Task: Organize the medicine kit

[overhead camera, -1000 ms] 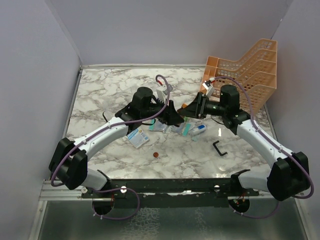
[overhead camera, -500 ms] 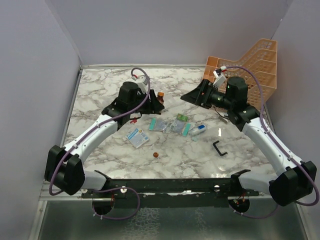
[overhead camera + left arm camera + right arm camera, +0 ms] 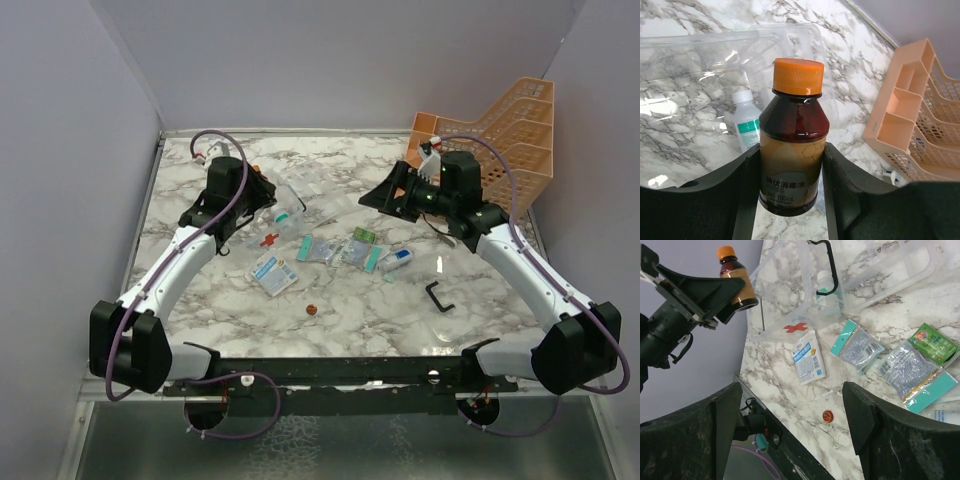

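The bottom of the kit is still empty beside the white bottle, so my left gripper should lower the amber bottle point(image 3: 792, 150) there next.
The medicine kit point(image 3: 292, 203) is a clear plastic box lying open at the back left of centre, with a red cross point(image 3: 795, 327) on its front side and a black handle point(image 3: 832, 262). A white bottle point(image 3: 746, 125) with a green label lies inside it. My left gripper point(image 3: 252, 186) point(image 3: 791, 152) is shut on an amber bottle point(image 3: 792, 150) with an orange cap, held in the air above the kit's left side. My right gripper point(image 3: 382, 194) point(image 3: 795, 425) hangs open and empty to the right of the kit, above the sachets.
Sachets lie in front of the kit: a white-and-blue one point(image 3: 273, 273), two teal-edged ones point(image 3: 320, 248) point(image 3: 355, 252) and a green one point(image 3: 363, 235). A small bottle point(image 3: 397, 260), a loose black U-shaped piece point(image 3: 438, 296) and a red disc point(image 3: 311, 310) lie nearby. An orange mesh rack point(image 3: 500, 140) stands back right.
My right gripper opened and moved a little toward the back. My left gripper carried the amber bottle from the table's centre to the back left, uncovering the kit.
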Tool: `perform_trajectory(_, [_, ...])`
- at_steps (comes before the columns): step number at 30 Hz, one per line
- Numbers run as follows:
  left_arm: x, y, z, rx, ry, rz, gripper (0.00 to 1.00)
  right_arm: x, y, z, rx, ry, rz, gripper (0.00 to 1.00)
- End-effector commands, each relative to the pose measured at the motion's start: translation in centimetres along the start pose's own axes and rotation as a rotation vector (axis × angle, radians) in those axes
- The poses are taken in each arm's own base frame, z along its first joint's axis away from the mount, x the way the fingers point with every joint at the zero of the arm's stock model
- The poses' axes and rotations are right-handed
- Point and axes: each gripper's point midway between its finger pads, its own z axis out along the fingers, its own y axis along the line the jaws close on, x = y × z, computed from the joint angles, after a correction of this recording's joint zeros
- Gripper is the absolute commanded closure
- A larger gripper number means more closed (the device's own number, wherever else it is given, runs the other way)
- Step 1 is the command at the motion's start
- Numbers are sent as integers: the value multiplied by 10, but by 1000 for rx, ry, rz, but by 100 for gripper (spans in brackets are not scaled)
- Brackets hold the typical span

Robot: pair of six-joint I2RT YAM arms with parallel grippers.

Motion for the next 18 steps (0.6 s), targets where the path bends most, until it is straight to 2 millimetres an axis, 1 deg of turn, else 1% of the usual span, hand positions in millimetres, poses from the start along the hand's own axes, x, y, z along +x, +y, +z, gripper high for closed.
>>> perform_trajectory(1, [0,32,19,-141,-37,-73,71,3,-6,1,23,7,-19,19])
perform_trajectory(4, [15,56,30,-219,-17,-79,71,7,-12,2,39,19,-21,19])
perform_trajectory(7, [30,68,40,-250,18,-90,71,9,-13,4,33,35,-37,20])
perform_trajectory(10, [36,77,46,-288,25,-101,71,9,-15,6,36,39,-47,20])
perform_trajectory(13, [42,84,51,-318,36,-123,69,6,-16,7,48,37,-66,20])
perform_trajectory(16, [54,84,61,-326,85,-127,68,5,-18,9,55,38,-70,20])
perform_trajectory(18, [58,83,67,-331,106,-113,68,5,-17,9,45,40,-75,20])
